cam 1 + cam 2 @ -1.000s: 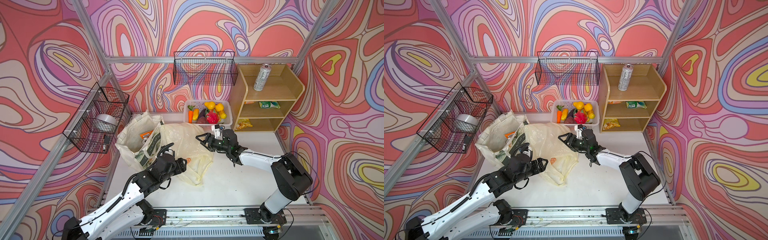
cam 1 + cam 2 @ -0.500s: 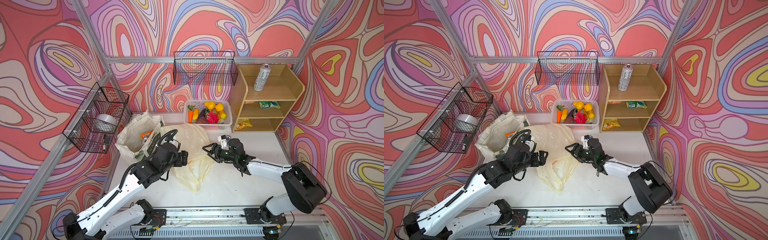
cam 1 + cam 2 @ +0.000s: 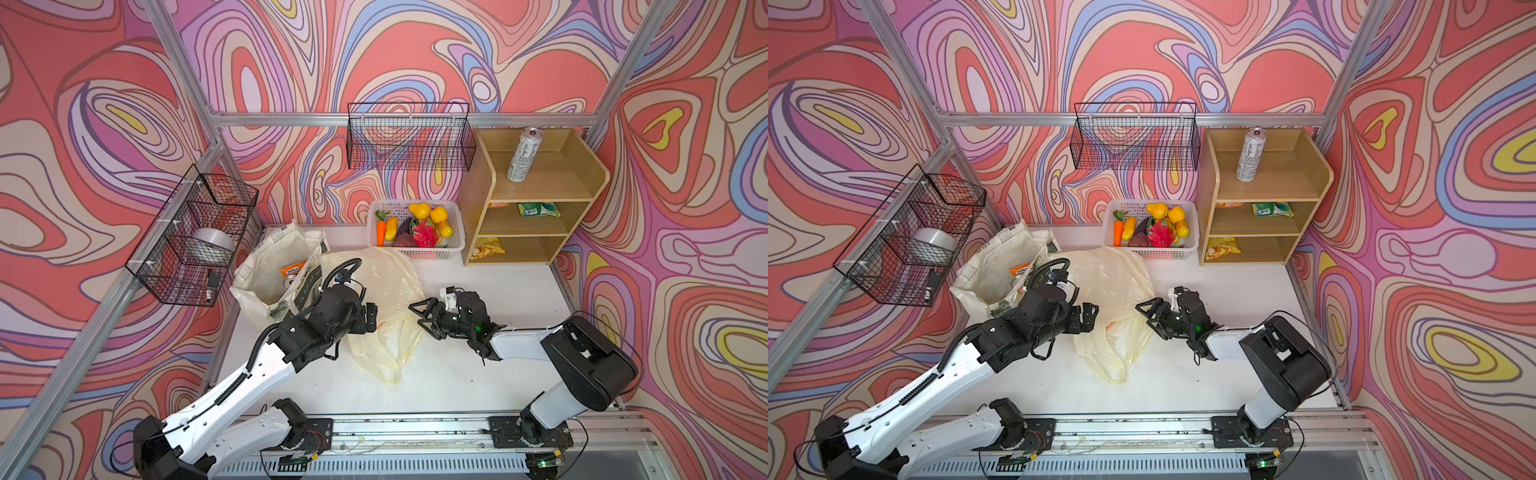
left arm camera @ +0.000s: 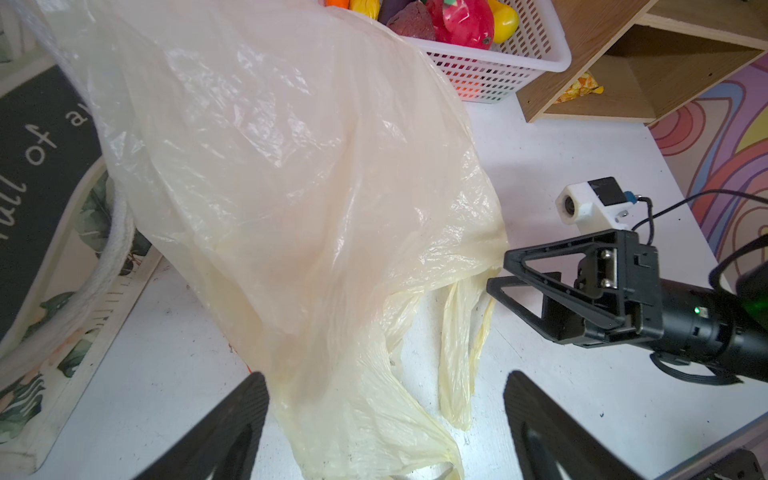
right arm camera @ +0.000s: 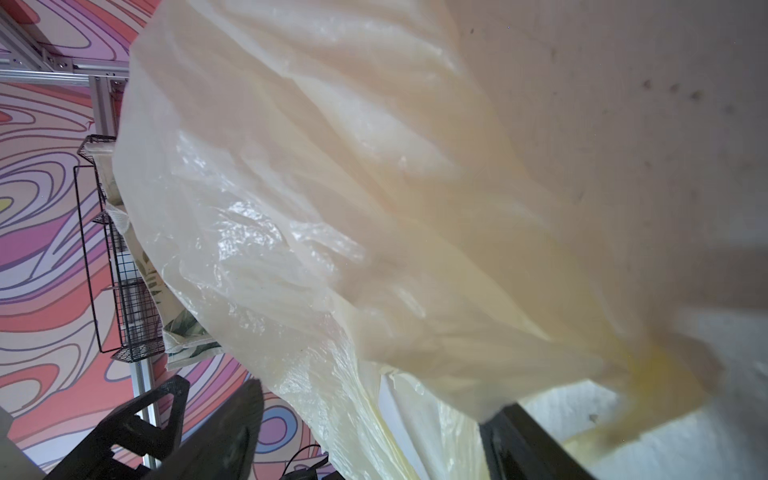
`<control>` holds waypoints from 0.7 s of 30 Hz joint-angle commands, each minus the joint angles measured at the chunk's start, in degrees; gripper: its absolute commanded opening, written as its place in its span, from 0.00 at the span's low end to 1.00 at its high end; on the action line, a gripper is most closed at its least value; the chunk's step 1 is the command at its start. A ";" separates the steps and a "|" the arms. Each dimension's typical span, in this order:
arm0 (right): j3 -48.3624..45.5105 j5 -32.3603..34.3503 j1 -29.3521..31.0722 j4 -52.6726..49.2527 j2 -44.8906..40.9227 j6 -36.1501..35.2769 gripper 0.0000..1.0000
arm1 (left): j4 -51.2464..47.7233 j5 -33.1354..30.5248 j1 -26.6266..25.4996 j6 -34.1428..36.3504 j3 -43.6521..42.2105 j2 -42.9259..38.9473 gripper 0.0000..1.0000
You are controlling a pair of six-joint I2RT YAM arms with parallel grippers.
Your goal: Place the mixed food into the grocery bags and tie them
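Loose film lies between my right gripper's open fingers. I will nudge that gripper a little farther in toward the bag's middle and close on the bag's shelf-side edge (image 3: 415, 314) (image 5: 384, 361).
The pale-yellow plastic grocery bag (image 3: 382, 307) (image 3: 1113, 307) lies crumpled on the white table, partly over the cream canvas tote (image 3: 266, 274) (image 3: 984, 274). My left gripper (image 3: 371, 318) (image 4: 384, 378) is open at the bag's left side, with loose film lying below its jaws. My right gripper (image 3: 419, 313) (image 5: 378, 399) is open at the bag's right edge, with film between the jaws. An orange packet (image 3: 293, 270) sits inside the tote. Toy fruits (image 3: 415, 226) fill the white basket (image 3: 451, 243). A silver can (image 3: 524, 154) stands on the shelf top.
The wooden shelf unit (image 3: 536, 195) at the back right holds a green packet (image 3: 538, 209) and a yellow-orange packet (image 3: 488, 249). Black wire baskets hang on the left wall (image 3: 191, 237) and the back wall (image 3: 409, 137).
The plastic bag has been pulled toward the front and bunched narrower. My right gripper drew back toward the front. My left gripper rose, shifted right and opened wider.
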 commanded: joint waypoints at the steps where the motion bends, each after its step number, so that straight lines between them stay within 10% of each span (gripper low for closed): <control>1: 2.05 0.82 -0.02 6.37 2.19 1.60 0.82 | -0.53 -1.08 -0.13 -0.52 -1.18 -0.65 0.92; 9: 8.43 0.48 -0.02 7.74 7.70 0.61 0.61 | -0.64 -1.28 -0.12 0.29 -2.44 -2.35 0.98; 18: 11.66 -1.18 -1.02 7.25 10.24 -0.62 0.03 | -1.59 -1.44 -0.12 2.05 -2.03 -3.14 0.99; 21: 12.00 -2.70 -1.67 5.66 9.45 -1.27 0.00 | -1.41 -0.13 -0.12 3.58 -1.17 -2.87 1.00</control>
